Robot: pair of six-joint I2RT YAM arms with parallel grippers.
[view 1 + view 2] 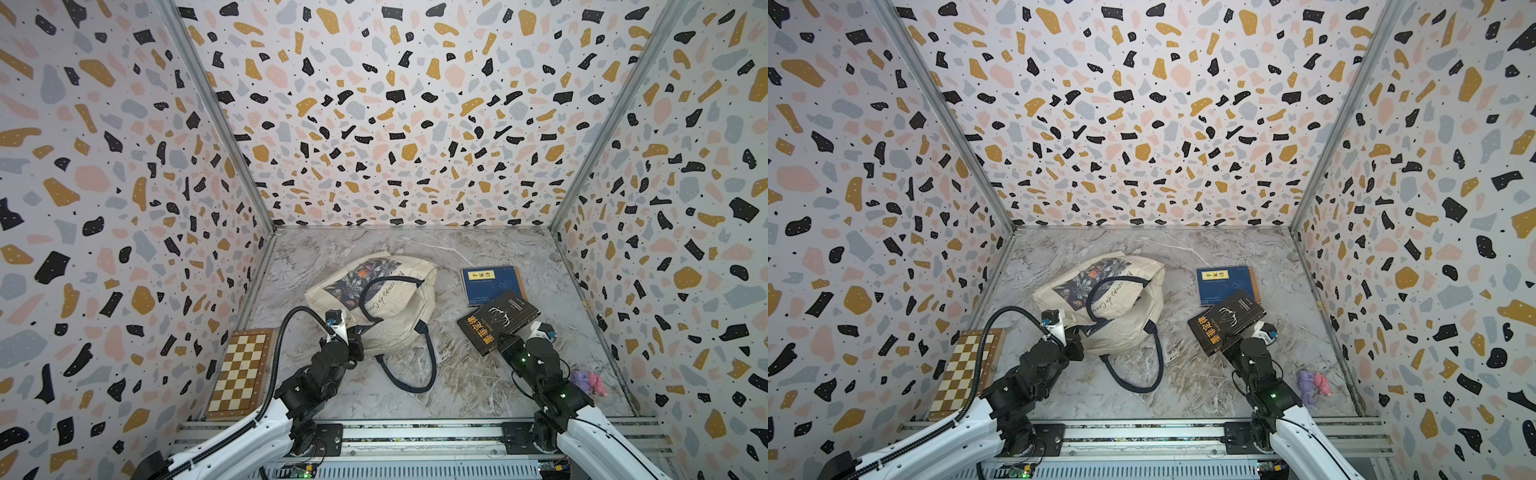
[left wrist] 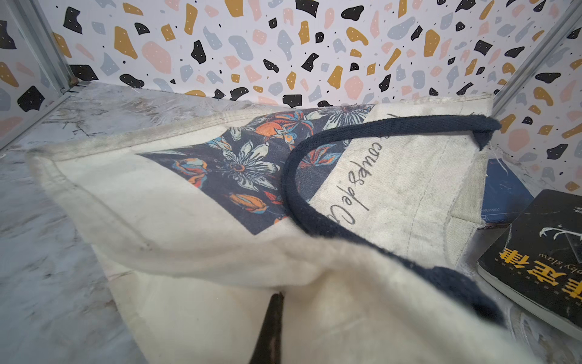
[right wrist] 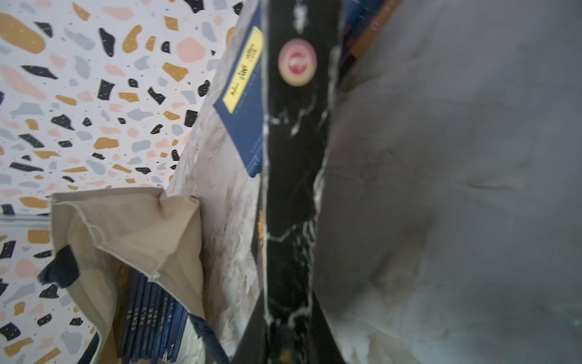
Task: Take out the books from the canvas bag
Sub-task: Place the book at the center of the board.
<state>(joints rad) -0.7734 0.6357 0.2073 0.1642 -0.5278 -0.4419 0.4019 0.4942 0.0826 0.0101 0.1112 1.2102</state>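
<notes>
Marble is below, by the blue book's near edge. My right gripper will next turn the black book clear of the overlap, lower it and let go of its spine.
The cream canvas bag (image 1: pixel 386 328) (image 1: pixel 1121 332) lies on its side mid-table, floral panel up. My left gripper (image 1: pixel 355 332) (image 1: pixel 1077 334) (image 2: pixel 280 294) is shut on a fold of its near-left rim. Several navy books (image 3: pixel 151 318) stand spine-out inside the bag's mouth (image 3: pixel 132 227). My right gripper (image 1: pixel 505 345) (image 1: pixel 1229 347) (image 3: pixel 288 315) is shut on the spine edge of a black book (image 1: pixel 496 322) (image 1: pixel 1225 322) (image 2: pixel 541 258) (image 3: pixel 293 157) with yellow characters, to the right of the bag. Its far corner overlaps a blue book (image 1: pixel 490 282) (image 1: pixel 1225 282) (image 3: pixel 245 94) with a yellow label, flat on the table.
A brown-and-cream chessboard box (image 1: pixel 241 372) (image 1: pixel 963 370) lies along the left wall. Small purple and pink toys (image 1: pixel 588 382) (image 1: pixel 1312 384) sit near the right wall. One navy bag handle (image 1: pixel 415 374) loops out on the marble toward the front. Patterned walls close three sides.
</notes>
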